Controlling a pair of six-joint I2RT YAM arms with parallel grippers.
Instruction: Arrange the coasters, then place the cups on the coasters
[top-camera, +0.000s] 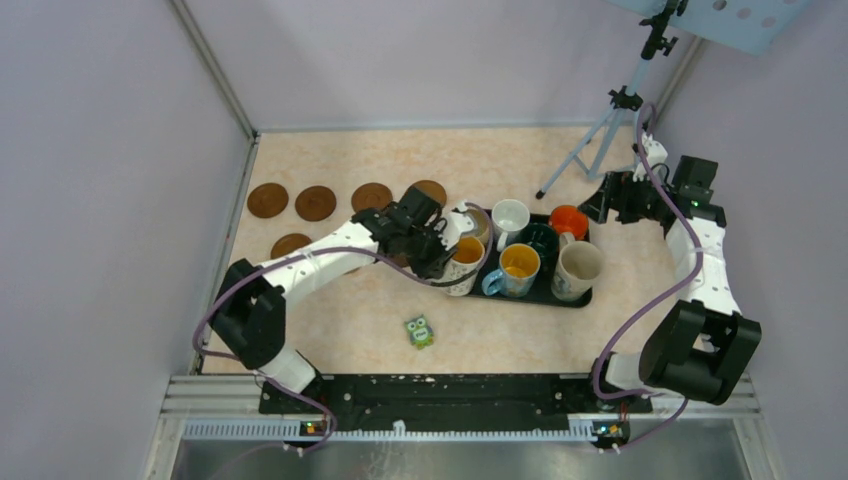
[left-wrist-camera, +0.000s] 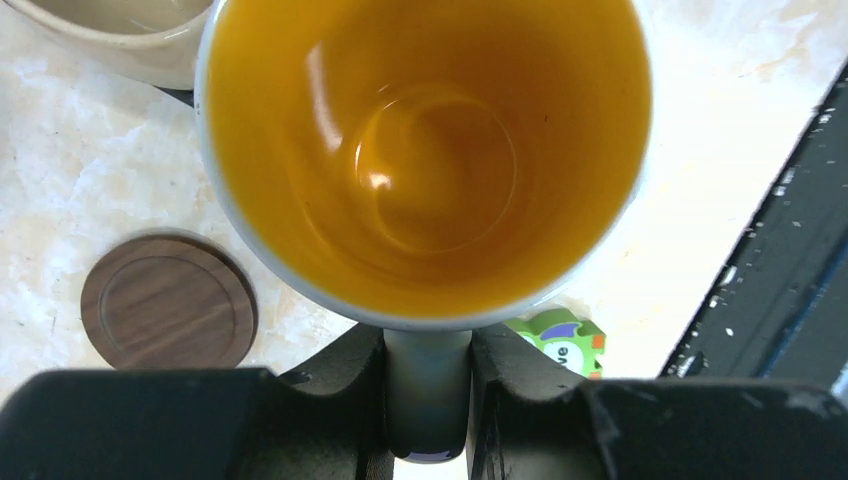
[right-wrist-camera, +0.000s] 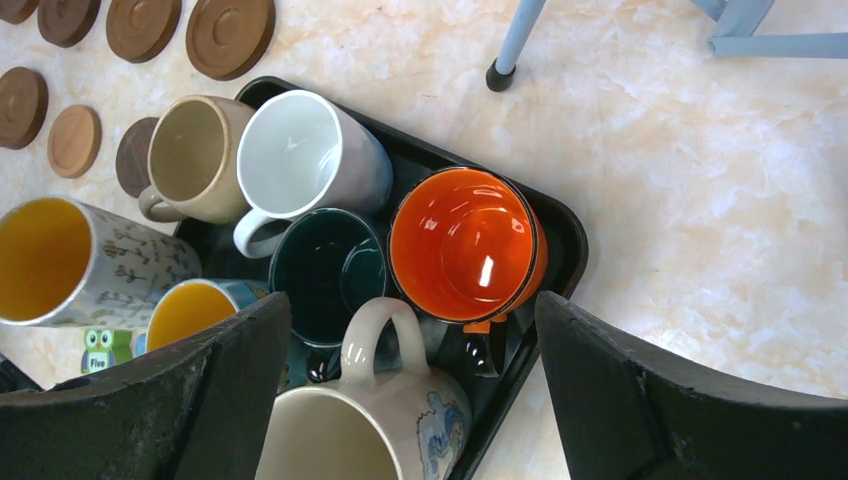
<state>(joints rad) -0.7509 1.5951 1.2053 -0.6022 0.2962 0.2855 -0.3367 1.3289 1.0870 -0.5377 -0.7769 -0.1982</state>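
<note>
I will next move my left gripper outward, then down, to release the cup on the back-row coaster nearest the tray, which is outward of and below me.
My left gripper (top-camera: 440, 250) (left-wrist-camera: 428, 345) is shut on the handle of a white flower-patterned cup with an orange inside (left-wrist-camera: 430, 150) (top-camera: 466, 262) (right-wrist-camera: 80, 260), just off the left end of the black tray (top-camera: 572, 298). On the tray stand beige (right-wrist-camera: 195, 160), white (right-wrist-camera: 310, 160), dark green (right-wrist-camera: 328, 272), orange-red (right-wrist-camera: 465, 245), blue-handled (right-wrist-camera: 195, 310) and cream (right-wrist-camera: 370, 430) cups. Brown coasters (top-camera: 267, 200) (top-camera: 315, 203) (top-camera: 371, 196) lie in a row at the back left, with others nearer (top-camera: 290, 245) (left-wrist-camera: 168, 300). My right gripper (top-camera: 603, 203) (right-wrist-camera: 410, 310) hangs open above the tray's right end.
A small green owl figure (top-camera: 419, 331) (left-wrist-camera: 562, 340) lies on the table in front of the tray. A tripod (top-camera: 600, 130) stands at the back right. Walls close in the table on the left, back and right.
</note>
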